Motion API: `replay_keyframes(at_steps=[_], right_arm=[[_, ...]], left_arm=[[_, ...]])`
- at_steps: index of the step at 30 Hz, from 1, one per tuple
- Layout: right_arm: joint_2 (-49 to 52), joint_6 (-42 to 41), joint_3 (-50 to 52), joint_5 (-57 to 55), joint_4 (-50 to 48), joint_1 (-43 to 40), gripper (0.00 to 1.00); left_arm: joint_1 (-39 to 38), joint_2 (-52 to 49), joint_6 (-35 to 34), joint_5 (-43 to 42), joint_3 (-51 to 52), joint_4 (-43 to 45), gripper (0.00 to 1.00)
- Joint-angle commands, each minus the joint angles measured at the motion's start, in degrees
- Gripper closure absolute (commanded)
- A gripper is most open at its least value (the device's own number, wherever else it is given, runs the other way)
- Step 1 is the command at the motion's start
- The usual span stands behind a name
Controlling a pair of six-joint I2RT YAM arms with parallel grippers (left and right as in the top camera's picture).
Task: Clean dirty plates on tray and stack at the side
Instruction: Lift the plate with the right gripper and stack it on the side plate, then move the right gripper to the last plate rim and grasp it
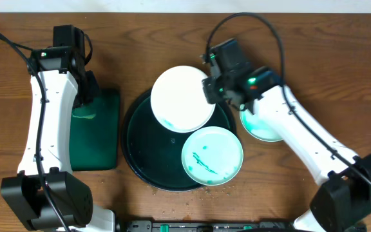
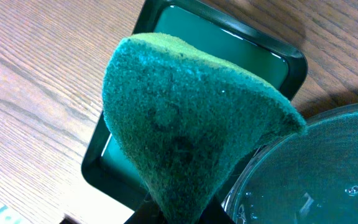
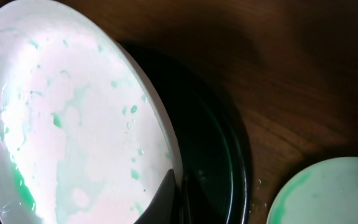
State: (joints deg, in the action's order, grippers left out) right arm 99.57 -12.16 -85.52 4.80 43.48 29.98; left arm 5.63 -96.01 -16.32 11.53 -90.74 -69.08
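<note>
I will next swing my right gripper past the tray's rim and down, then release the held plate onto the third plate.
The large round black-green tray [image 1: 140, 151] lies mid-table. My right gripper [image 1: 209, 90] is shut on the rim of a white plate [image 1: 182, 98] and holds it tilted over the tray's far side; the plate [image 3: 73, 124] shows faint teal smears. A second plate [image 1: 212, 156] with teal smears lies flat in the tray's front right. A third plate [image 1: 263, 127], teal-tinted, lies on the table right of the tray, partly under my right arm; its edge shows in the right wrist view [image 3: 328, 193]. My left gripper [image 2: 179, 214] is shut on a green sponge [image 2: 185, 118] over the rectangular tray.
A small rectangular dark-green tray [image 1: 98, 132] lies left of the round tray; it also shows in the left wrist view [image 2: 278, 62]. The round tray's rim [image 2: 328, 168] shows wet at lower right in the left wrist view. Water drops lie on the wood in front of the round tray.
</note>
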Motion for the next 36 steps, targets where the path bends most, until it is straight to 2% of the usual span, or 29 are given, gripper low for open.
replay_keyframes(at_steps=[1, 12, 19, 27, 36], right_arm=[[-1.75, -1.09, 0.02, 9.07, 0.57, -3.78, 0.99], [-1.77, -1.07, 0.02, 19.71, 3.58, -16.48, 0.99], [-1.77, -1.07, 0.02, 20.76, 7.17, -23.89, 0.99], [-1.75, -1.07, 0.72, 11.28, 13.11, -31.32, 0.99], [-1.75, -2.54, 7.39, 4.59, 11.04, -35.28, 0.99]], left_arm=[[0.24, 0.2, -0.55, 0.96, -0.87, -0.33, 0.93], [0.24, 0.2, -0.55, 0.96, -0.24, -0.31, 0.93], [0.24, 0.2, -0.55, 0.96, -0.24, -0.31, 0.92], [0.24, 0.2, -0.57, 0.96, -0.24, -0.07, 0.93], [0.24, 0.2, -0.57, 0.94, -0.24, 0.13, 0.92]])
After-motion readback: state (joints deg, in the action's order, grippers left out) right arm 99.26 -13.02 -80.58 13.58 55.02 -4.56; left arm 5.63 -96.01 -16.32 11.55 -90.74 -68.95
